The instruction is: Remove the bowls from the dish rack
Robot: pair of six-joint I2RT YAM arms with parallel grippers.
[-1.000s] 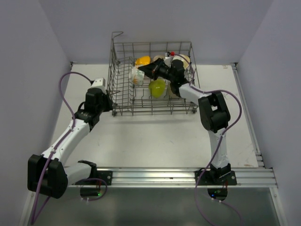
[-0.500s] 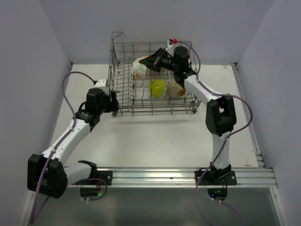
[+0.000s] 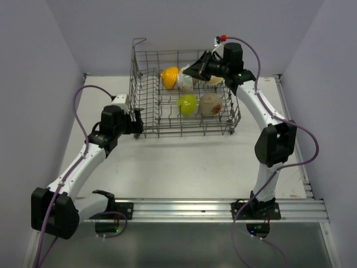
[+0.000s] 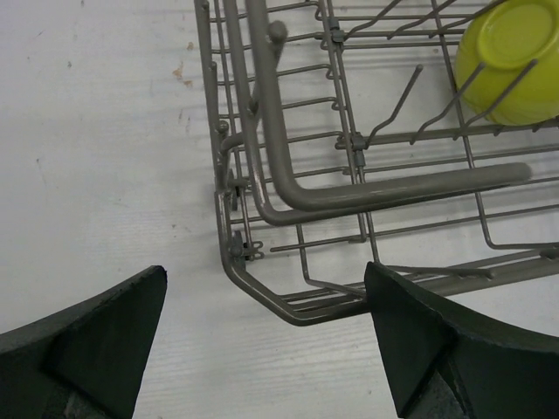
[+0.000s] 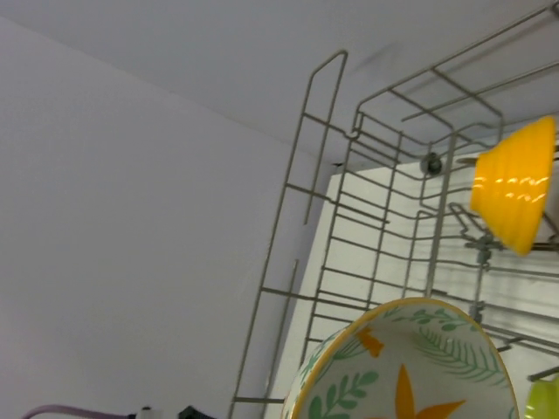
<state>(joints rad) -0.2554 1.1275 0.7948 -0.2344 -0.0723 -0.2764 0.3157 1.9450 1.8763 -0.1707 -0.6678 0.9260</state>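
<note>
The bare table beside the rack is below my right gripper and to its right in the top view, so I need to carry the patterned bowl across, lower and release it.
The grey wire dish rack (image 3: 135,89) stands at the back of the table. My right gripper (image 3: 193,74) is raised over the rack's rear, shut on a white bowl with green leaves and orange flowers (image 3: 184,82); in the right wrist view this patterned bowl (image 5: 410,367) fills the bottom edge and the fingers are hidden. An orange bowl (image 3: 169,75) (image 5: 515,183), a yellow-green bowl (image 3: 187,104) (image 4: 514,57) and a beige bowl (image 3: 211,104) rest in the rack. My left gripper (image 3: 136,120) (image 4: 266,336) is open, its fingers either side of the rack's front-left corner (image 4: 288,305).
Another beige bowl (image 3: 215,80) sits at the rack's back right, behind the right wrist. White table (image 3: 184,164) stretches in front of the rack. A metal rail (image 3: 184,207) runs along the near edge. Grey walls close in on both sides and behind.
My right arm has risen and swung back to the right, lifting the patterned bowl up from among the tines. My left gripper has opened off the rack's front-left corner.
</note>
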